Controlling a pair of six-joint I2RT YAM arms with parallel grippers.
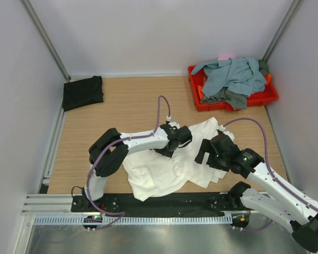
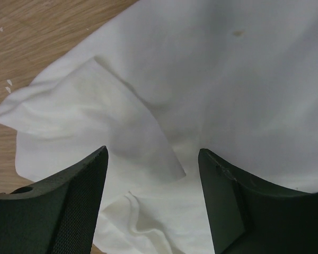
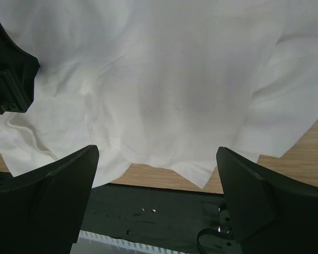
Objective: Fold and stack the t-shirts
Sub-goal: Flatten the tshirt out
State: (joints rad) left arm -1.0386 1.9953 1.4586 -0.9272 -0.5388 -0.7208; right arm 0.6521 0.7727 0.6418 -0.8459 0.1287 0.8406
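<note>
The pointed near corner (image 1: 205, 186) of the white t-shirt (image 1: 169, 166) sticks out alone over bare wood, so I need to move my right gripper back and down onto it.
The white t-shirt (image 1: 169, 166) lies rumpled on the wooden table near the front edge. My left gripper (image 1: 176, 139) is open and hovers over its far left part. In the left wrist view its jaws (image 2: 152, 154) stand wide apart over a raised fold of the white shirt (image 2: 148, 121). My right gripper (image 1: 208, 152) is open over the shirt's right side. In the right wrist view it (image 3: 156, 153) is open and empty above the shirt's hem (image 3: 169, 106). A folded black t-shirt (image 1: 82, 92) lies at the far left. Grey-blue (image 1: 230, 74) and dark grey (image 1: 237, 99) shirts are piled in the tray.
A red plastic tray (image 1: 265, 98) stands at the far right corner. Bare wood (image 1: 132, 106) lies between the black shirt and the tray. The black base rail (image 3: 148, 206) runs along the near edge. The left arm's gripper (image 3: 8, 74) shows in the right wrist view.
</note>
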